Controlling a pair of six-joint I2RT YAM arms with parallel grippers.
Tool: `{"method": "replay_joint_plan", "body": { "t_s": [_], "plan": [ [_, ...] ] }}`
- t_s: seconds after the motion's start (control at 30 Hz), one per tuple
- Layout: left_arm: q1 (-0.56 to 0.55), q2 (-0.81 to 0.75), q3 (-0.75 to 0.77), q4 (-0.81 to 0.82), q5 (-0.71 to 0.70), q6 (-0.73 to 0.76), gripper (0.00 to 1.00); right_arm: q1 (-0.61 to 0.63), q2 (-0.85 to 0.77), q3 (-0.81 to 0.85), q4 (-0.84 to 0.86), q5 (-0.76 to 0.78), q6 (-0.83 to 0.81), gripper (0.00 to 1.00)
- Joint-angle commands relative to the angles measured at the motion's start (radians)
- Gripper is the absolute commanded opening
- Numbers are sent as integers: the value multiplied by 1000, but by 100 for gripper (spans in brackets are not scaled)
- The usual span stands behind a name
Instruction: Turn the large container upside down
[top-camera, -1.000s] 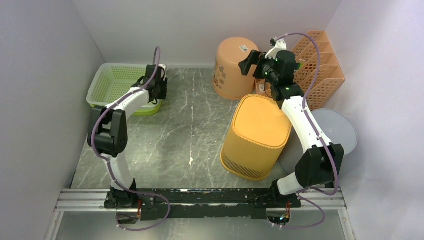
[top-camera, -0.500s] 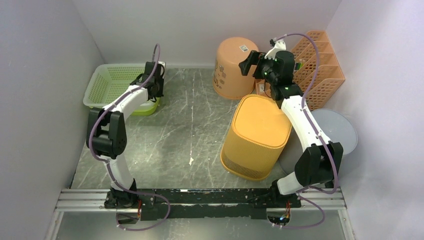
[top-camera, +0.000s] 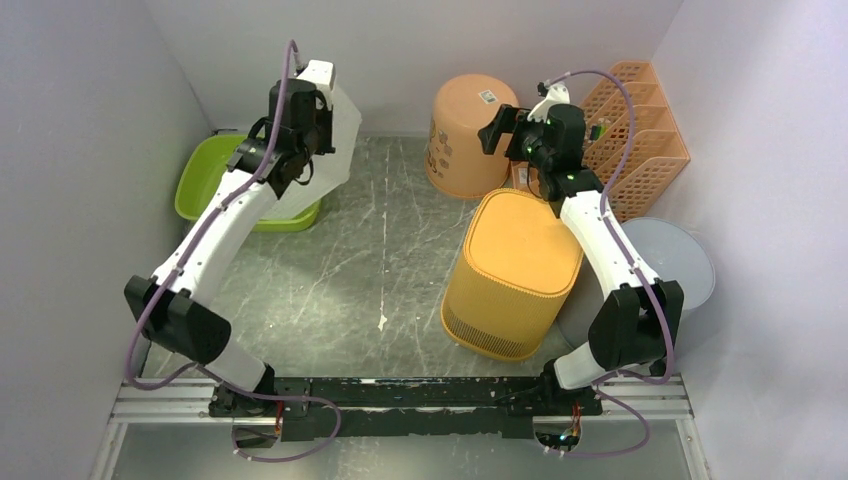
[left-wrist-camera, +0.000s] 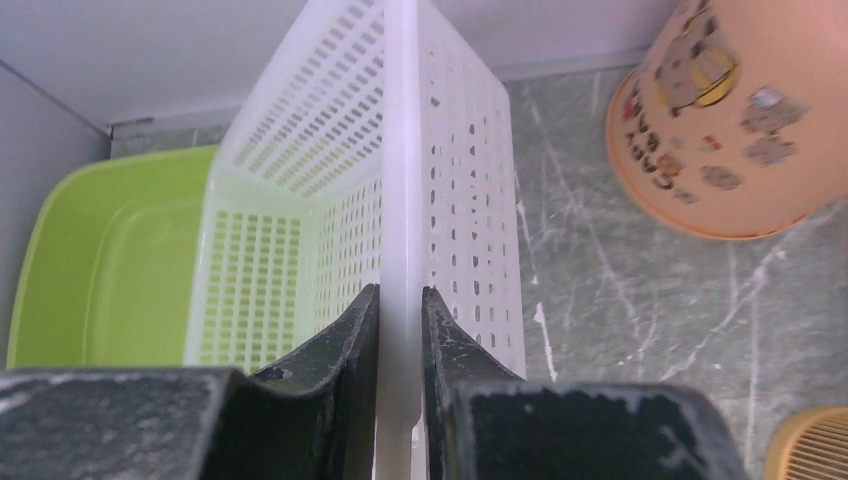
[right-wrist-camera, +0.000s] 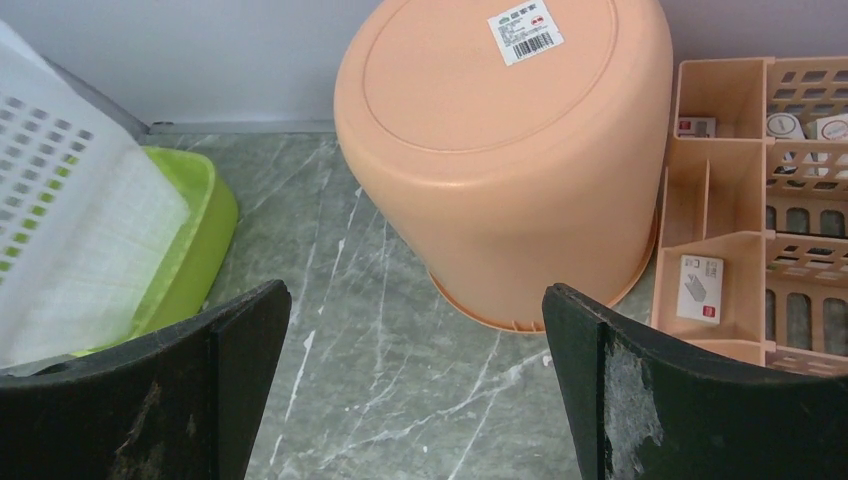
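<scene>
The robot's left gripper should next move back and down, turn the basket (top-camera: 342, 135) over and then let it go, since there is bare floor (top-camera: 388, 250) beside the yellow bin, below and behind the gripper.
My left gripper (top-camera: 310, 118) is shut on the rim of a white perforated basket (top-camera: 342, 135) and holds it raised and tipped on edge above a green tub (top-camera: 212, 185) at the back left. In the left wrist view the rim stands pinched between my fingers (left-wrist-camera: 400, 300), with the basket (left-wrist-camera: 460, 180) hanging beyond them and the tub (left-wrist-camera: 100, 260) below. My right gripper (top-camera: 497, 125) is open and empty, hovering beside an upturned orange bucket (top-camera: 465, 135). In the right wrist view my jaws (right-wrist-camera: 415, 300) stand wide apart over bare floor, short of the bucket (right-wrist-camera: 510, 150).
A yellow ribbed bin (top-camera: 515, 270) stands upside down at centre right under my right arm. An orange slotted organizer (top-camera: 645, 135) stands at the back right, a grey round upturned bin (top-camera: 675, 260) beside it. Walls close in on three sides.
My left gripper has lifted the white basket up out of the green tub and tipped it on edge. The tub is now uncovered. The right arm has barely moved.
</scene>
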Motion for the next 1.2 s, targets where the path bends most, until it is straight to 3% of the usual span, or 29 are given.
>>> {"method": "replay_joint_plan", "body": {
  "t_s": [0.0, 0.33, 0.53, 0.7, 0.77, 0.93, 1.17],
  "plan": [
    [-41, -78, 113, -37, -67, 27, 7, 0, -18, -17, 10, 19, -14, 100],
    [-51, -363, -99, 203, 308, -181, 7, -8, -37, -29, 3, 46, -16, 100],
    [-51, -477, -372, 489, 488, -419, 7, -12, -53, -40, 5, 51, -11, 100],
    [-51, -541, -646, 873, 591, -643, 7, -13, -54, -35, -2, 46, -15, 100],
    [-50, -554, -722, 1025, 601, -729, 7, -12, -56, -35, -4, 51, -18, 100],
    [-49, -587, -882, 1211, 554, -904, 7, -14, -56, -34, -4, 57, -23, 100],
    [-24, -686, -1026, 1091, 352, -963, 7, -16, -44, -30, 1, 47, -21, 100]
  ]
}}
